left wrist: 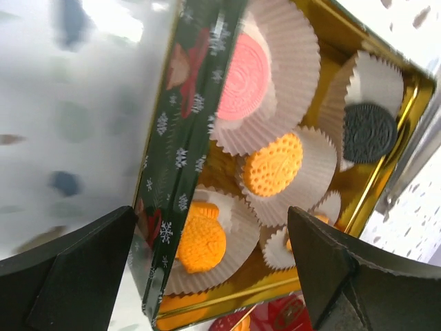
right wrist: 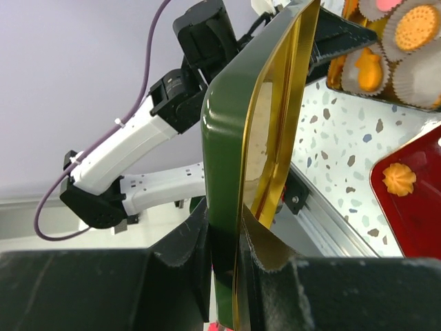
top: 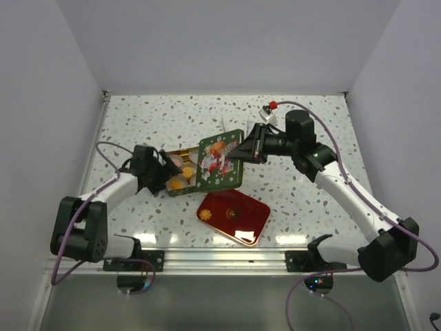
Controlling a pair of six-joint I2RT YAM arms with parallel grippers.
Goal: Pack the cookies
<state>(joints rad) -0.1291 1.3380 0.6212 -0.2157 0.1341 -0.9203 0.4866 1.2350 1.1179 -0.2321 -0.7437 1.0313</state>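
I will move my right gripper to the left in the top view and down next, to let go of the tin's lid over the open tin [top: 185, 171] [right wrist: 394, 54], because its cookies are uncovered.
An open gold tin [top: 173, 154] with green snowflake sides holds cookies in white paper cups. In the left wrist view they are a pink one [left wrist: 242, 77], several yellow-orange ones [left wrist: 273, 164] [left wrist: 201, 241] and a dark brown one [left wrist: 370, 131]. My left gripper [top: 164, 174] is open, its jaws astride the tin's near corner [left wrist: 213, 276]. My right gripper [top: 242, 152] is shut on the edge of the green tin lid [top: 219, 162] and holds it tilted over the tin's right side; the lid stands between its jaws in the right wrist view [right wrist: 238, 255]. One orange flower cookie [top: 204, 215] lies on a red tray [top: 238, 219].
The red tray sits in front of the tin, close to the near table edge and its metal rail [top: 220, 256]. White walls bound the speckled table on the left, back and right. The left arm's cable [top: 103, 155] loops over the table at the left.
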